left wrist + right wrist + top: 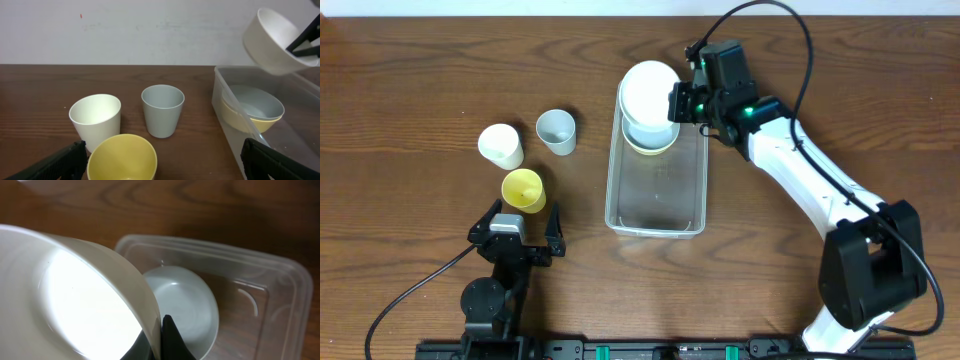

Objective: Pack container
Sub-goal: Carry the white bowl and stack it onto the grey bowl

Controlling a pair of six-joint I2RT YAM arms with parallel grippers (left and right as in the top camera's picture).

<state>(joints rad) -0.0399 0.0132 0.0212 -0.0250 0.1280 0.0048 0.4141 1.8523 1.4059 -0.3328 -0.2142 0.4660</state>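
My right gripper holds the white bowl (650, 90) by its rim and will lower it into the open grey-blue bowl (650, 143) below and release the rim there, since the inside of that bowl is empty.
The clear container (656, 205) lies at mid-table, long side running front to back. At its far end a grey-blue bowl (650, 143) sits nested in a yellow bowl (245, 122). My right gripper (680, 103) is shut on the rim of a white bowl (650, 90), holding it tilted above those nested bowls. In the right wrist view the white bowl (75, 295) fills the left side, the grey-blue bowl (187, 305) below it inside the container (265, 280). My left gripper (517, 228) stands open near the front edge, just in front of a yellow cup (523, 190), holding nothing.
A white cup (501, 146) and a grey cup (556, 131) stand upright left of the container, beyond the yellow cup (122, 157). The near half of the container floor holds nothing. The right arm (810, 190) reaches in from the front right.
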